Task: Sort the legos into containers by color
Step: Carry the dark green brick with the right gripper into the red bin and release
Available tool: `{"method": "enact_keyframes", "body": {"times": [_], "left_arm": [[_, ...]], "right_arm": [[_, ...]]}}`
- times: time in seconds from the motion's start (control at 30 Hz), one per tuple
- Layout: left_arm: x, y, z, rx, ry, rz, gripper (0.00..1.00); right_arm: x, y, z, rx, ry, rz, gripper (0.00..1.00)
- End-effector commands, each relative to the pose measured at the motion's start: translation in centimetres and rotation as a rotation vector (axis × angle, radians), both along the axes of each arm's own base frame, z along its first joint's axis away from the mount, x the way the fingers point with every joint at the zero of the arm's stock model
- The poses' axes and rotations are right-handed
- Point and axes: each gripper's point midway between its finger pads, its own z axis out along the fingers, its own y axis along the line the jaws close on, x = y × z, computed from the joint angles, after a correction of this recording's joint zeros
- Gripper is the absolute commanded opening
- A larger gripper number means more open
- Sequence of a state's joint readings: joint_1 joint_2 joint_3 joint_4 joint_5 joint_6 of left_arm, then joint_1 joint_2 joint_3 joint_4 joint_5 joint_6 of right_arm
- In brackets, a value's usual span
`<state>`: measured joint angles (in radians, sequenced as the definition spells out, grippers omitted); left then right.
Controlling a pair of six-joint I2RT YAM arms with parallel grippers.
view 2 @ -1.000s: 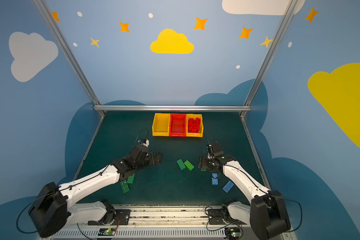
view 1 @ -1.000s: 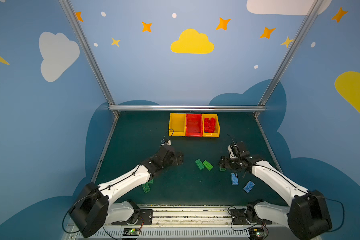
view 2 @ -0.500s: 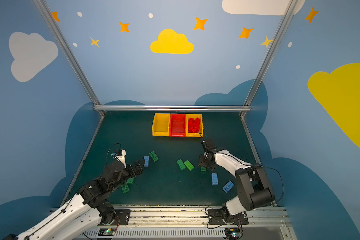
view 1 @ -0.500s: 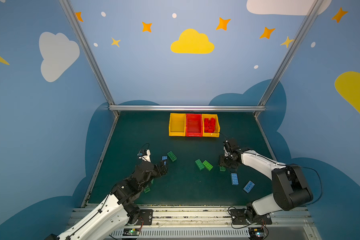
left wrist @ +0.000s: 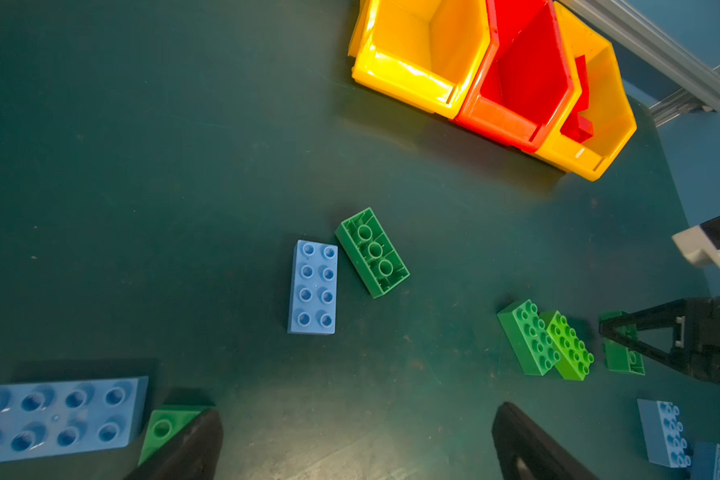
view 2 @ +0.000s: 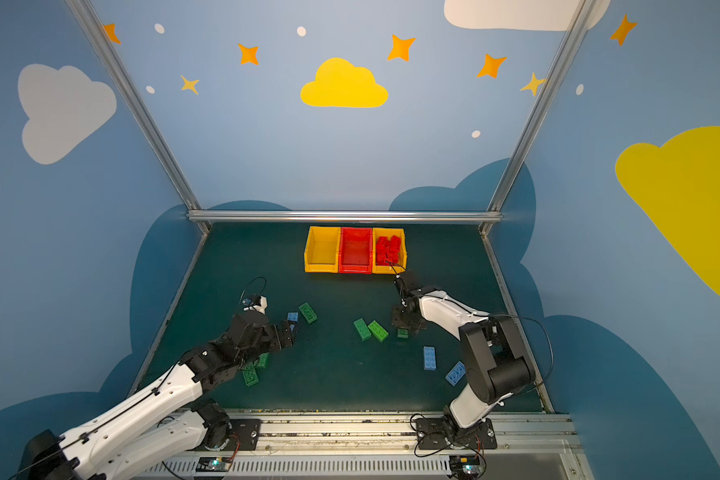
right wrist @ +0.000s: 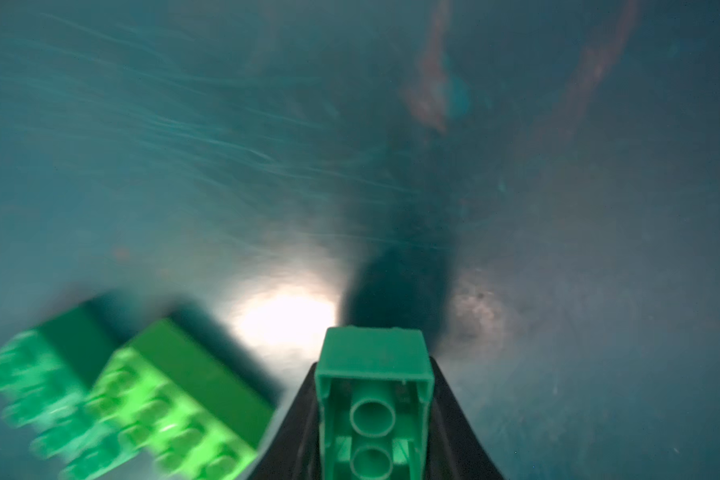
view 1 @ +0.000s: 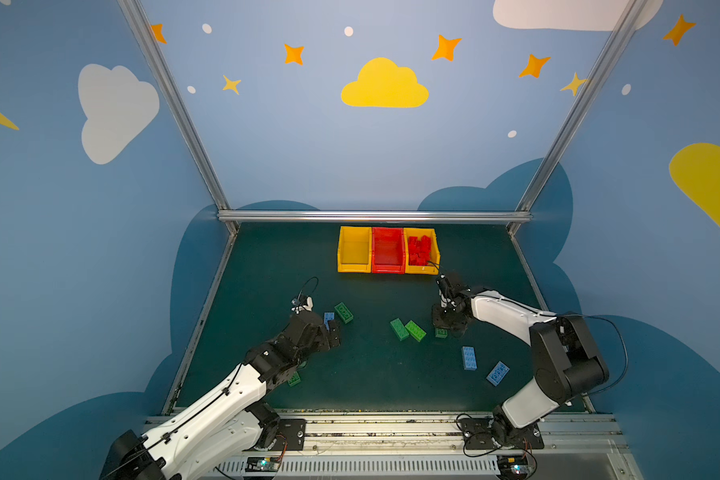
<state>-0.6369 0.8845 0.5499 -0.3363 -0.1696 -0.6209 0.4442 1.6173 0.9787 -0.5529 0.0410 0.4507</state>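
I will next lift the green lego with my right gripper, carry it outward over the red container (view 1: 388,249), which is empty and outward of the gripper, and release it.
My right gripper (view 1: 443,329) (right wrist: 373,374) is shut on a green lego (right wrist: 373,409) (view 1: 441,332), held hollow side toward the camera just above the mat. Two green legos (view 1: 399,329) (view 1: 415,331) lie side by side to its left. My left gripper (view 1: 333,332) (left wrist: 356,436) is open and empty over bare mat. Beyond it lie a light blue lego (left wrist: 312,286) and an upturned green lego (left wrist: 372,252). Three containers stand in a row at the back: a yellow one (view 1: 353,266), a red one (view 1: 387,268), and a yellow one (view 1: 435,249) holding red legos (view 1: 420,249).
Two light blue legos (view 1: 469,358) (view 1: 497,372) lie on the mat near the right arm's elbow. Green legos (view 2: 250,376) (view 2: 262,359) sit partly under the left arm. Another light blue lego (left wrist: 55,419) lies beside the left finger. Metal rails (view 1: 373,216) edge the mat.
My right gripper has closed on the green lego and its arm has folded up. The left arm has drawn back toward the front left, uncovering the blue and upturned green legos.
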Motion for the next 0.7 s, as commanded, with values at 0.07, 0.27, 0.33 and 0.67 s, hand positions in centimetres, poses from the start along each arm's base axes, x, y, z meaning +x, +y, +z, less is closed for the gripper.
{"method": "enact_keyframes", "body": {"times": [0.07,0.27,0.33,0.67], "left_arm": [[1.6,-0.9,1.0,-0.024,-0.016,-0.020,1.00],[3.3,-0.9,-0.6,0.025,0.086,0.027,1.00],[3.6,-1.1,-0.9,0.040,0.109,0.024,1.00],[4.4,-1.4,-1.4,0.065,0.174,0.030,1.00]], "right_arm": [[4.5,4.1,6.2,0.093,-0.142,0.079,0.23],[12.4,9.5,10.7,0.204,-0.310,0.147,0.23],[14.9,11.2,11.1,0.241,-0.350,0.156,0.23],[27.2,16.5,9.5,0.231,-0.513,0.201,0.28]]}}
